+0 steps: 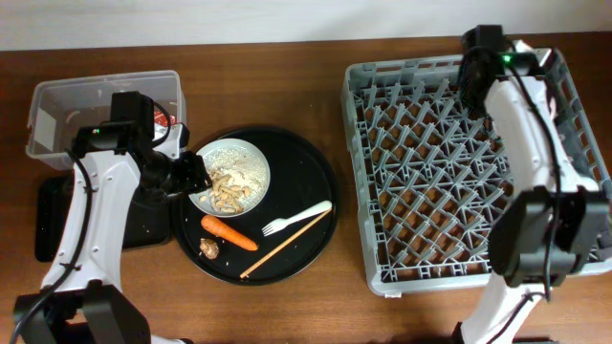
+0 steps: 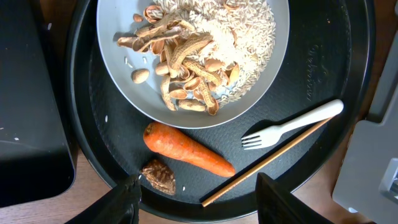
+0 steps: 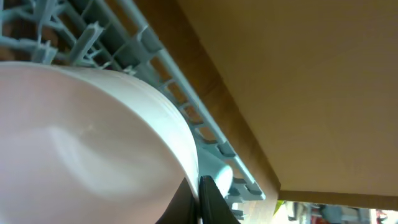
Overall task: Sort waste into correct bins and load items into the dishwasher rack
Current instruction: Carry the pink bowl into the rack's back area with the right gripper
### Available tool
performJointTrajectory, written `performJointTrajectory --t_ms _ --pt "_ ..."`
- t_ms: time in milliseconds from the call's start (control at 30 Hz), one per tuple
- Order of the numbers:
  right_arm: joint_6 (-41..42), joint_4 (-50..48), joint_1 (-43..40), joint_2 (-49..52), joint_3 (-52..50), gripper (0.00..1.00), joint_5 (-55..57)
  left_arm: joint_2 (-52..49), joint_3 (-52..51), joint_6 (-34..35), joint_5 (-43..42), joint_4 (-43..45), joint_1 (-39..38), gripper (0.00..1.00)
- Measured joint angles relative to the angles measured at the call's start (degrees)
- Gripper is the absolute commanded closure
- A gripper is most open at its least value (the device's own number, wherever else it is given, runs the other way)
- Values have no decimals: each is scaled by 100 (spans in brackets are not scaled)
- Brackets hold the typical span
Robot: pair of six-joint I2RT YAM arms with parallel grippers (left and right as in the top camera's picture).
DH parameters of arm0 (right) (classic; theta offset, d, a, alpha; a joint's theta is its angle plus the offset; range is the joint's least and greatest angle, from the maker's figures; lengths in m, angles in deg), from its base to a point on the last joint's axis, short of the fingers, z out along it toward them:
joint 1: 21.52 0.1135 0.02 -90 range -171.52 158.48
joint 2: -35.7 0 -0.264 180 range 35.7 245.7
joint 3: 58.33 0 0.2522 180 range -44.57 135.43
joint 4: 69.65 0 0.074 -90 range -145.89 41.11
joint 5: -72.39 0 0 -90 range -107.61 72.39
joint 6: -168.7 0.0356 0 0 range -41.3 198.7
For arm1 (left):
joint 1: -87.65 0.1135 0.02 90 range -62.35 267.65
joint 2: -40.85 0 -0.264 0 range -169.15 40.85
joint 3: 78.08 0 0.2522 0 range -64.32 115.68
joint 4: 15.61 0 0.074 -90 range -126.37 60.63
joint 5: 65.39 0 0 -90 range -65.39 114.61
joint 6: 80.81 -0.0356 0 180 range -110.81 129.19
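Observation:
My right gripper moves left and a little down next until the pink bowl rests among the rack's wires, since they stand free on the left side of the rack, then releases the bowl's rim.
My left gripper hangs open over the round black tray's near rim; the brown lump lies just beside its left finger and the chopstick's end lies between the fingers. Beyond them lie the carrot, the white fork and the plate with rice scraps and nut shells. My right gripper is shut on the pink bowl's rim, inside the dishwasher rack near its far edge.
The clear tub stands at the far left, with a bit of red wrapper showing by my left arm. The shallow black tray lies in front of it, left of the round tray.

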Motion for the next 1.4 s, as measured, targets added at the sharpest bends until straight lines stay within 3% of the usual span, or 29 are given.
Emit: performJointTrajectory --t_ms 133,900,967,1100,1200,1267,1400 --pt "2 0 243 374 -66 96 151 0 0 20 0 20 0 38" --pt "173 61 1104 348 -608 94 1008 0 0 20 0 20 0 37" --pt "166 103 1268 332 -616 84 955 0 0 20 0 20 0 37" --pt "162 190 1585 332 -669 78 -111 0 0 20 0 20 0 37" --pt "208 525 1569 470 -743 66 -944 0 0 20 2 55 0 37" --pt "474 855 1604 468 -743 64 -1139 0 0 20 0 79 0 37" --pt "791 957 1611 133 -743 51 -1775 0 0 20 0 83 0 36"
